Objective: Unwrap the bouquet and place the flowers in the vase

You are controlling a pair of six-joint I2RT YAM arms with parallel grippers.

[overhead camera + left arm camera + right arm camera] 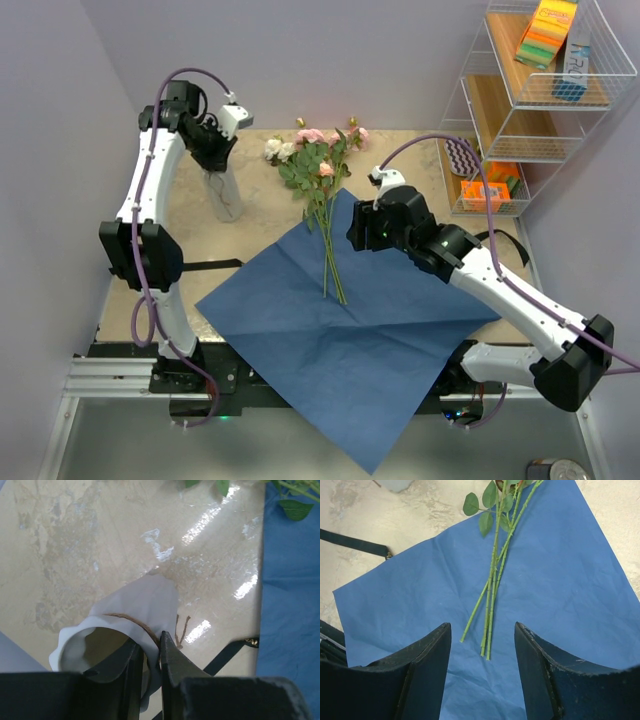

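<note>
My left gripper moves back toward bare tabletop (225, 597) beside the paper next, to its right in the top view, and releases the vase nearer the flowers' stems.
The whitish vase (226, 196) stands at the back left of the table. My left gripper (214, 158) is shut on its scalloped rim. In the left wrist view one finger is inside the vase (145, 600) mouth and the other outside, with the left gripper (160, 647) pinching the wall. The flowers (318, 165) lie with their heads on the table, and their stems (331, 262) lie on the flattened blue paper (350, 340). My right gripper (360, 228) hovers open just right of the stems. In the right wrist view the stem (493, 592) ends lie between the right gripper's (482, 626) fingers.
A black ribbon (211, 264) lies on the table left of the paper, seen also as the ribbon (353, 543) in the right wrist view. A white wire rack (530, 110) with sponges and boxes stands at the right edge.
</note>
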